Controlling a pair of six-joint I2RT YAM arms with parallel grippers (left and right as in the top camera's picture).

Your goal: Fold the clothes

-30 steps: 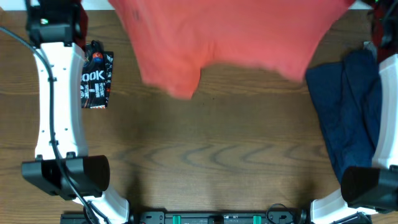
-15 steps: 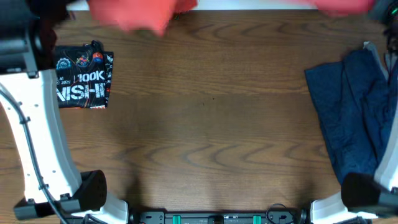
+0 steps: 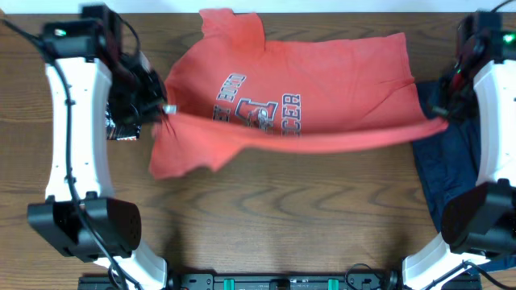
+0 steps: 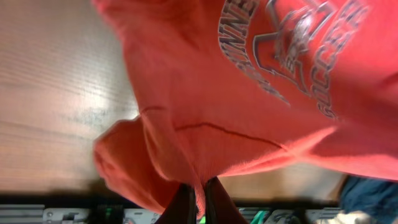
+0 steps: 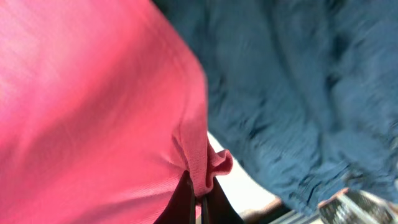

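Note:
The right gripper moves down next and carries the hem outward onto the shirt's edge beside the navy blue T-shirt (image 3: 451, 173) to release it, because that hem is lifted.
The orange-red T-shirt (image 3: 322, 80) with the navy-and-white "SOCCER" print lies spread across the far middle of the table, print up. Its near edge is lifted and stretched between both grippers. My left gripper (image 3: 165, 111) is shut on the shirt's left end; the left wrist view shows the fingers (image 4: 199, 199) pinching the fabric (image 4: 205, 106). My right gripper (image 3: 445, 121) is shut on the right end; the right wrist view shows the fingers (image 5: 199, 202) on the hem (image 5: 93, 112). The navy blue T-shirt (image 3: 451, 173) lies crumpled at the right, also in the right wrist view (image 5: 298, 93).
A folded black printed garment (image 3: 121, 129) lies at the left, mostly behind the left arm. The wooden table (image 3: 274, 217) shows bare wood in front of the shirt. The arm bases stand at the near left and near right corners.
The orange-red shirt was swung up beyond the far edge half a second ago; now it lies spread on the table with its print up. Both arms have come back toward the table.

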